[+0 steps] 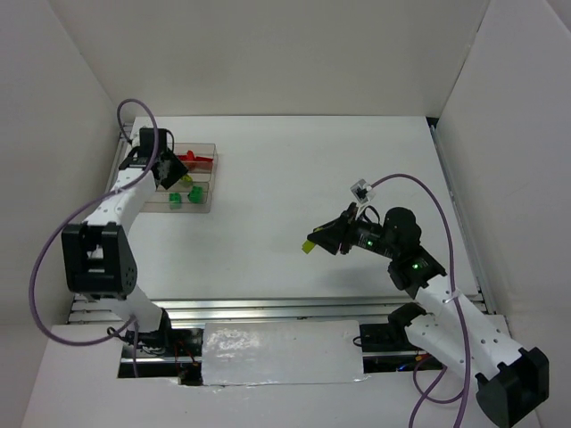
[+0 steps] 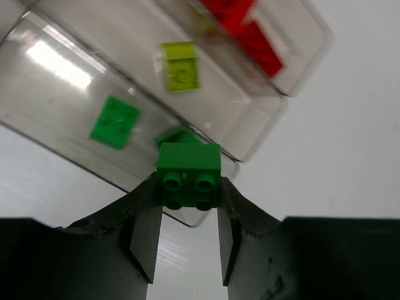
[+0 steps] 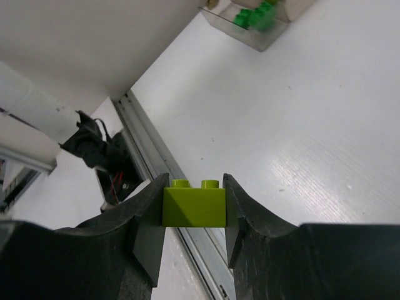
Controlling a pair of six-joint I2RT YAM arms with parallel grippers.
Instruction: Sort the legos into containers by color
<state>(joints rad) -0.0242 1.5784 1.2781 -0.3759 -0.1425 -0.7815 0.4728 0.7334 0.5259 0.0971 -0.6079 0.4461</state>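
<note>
The section of the tray with matching green bricks lies below and back from the gripper, so next I need to move my left gripper back and down to release the dark green brick.
The clear three-compartment tray [image 1: 214,183] lies at the far left. It holds red bricks [image 1: 192,160], a yellow-green brick [image 1: 187,179] and green bricks [image 1: 194,193]. My left gripper [image 1: 168,172] hovers over the tray's near end, shut on a dark green brick [image 2: 188,174]. In the left wrist view the tray [image 2: 62,81] shows red bricks [image 2: 250,34], a yellow-green brick [image 2: 181,66] and two green bricks [image 2: 115,122]. My right gripper [image 1: 314,241] is above mid-table, shut on a yellow-green brick [image 3: 194,205].
White walls close in the left, back and right. A metal rail [image 1: 268,308] runs along the near table edge. The right wrist view shows the tray's end [image 3: 250,34] far off, with green bricks [image 3: 255,15] inside.
</note>
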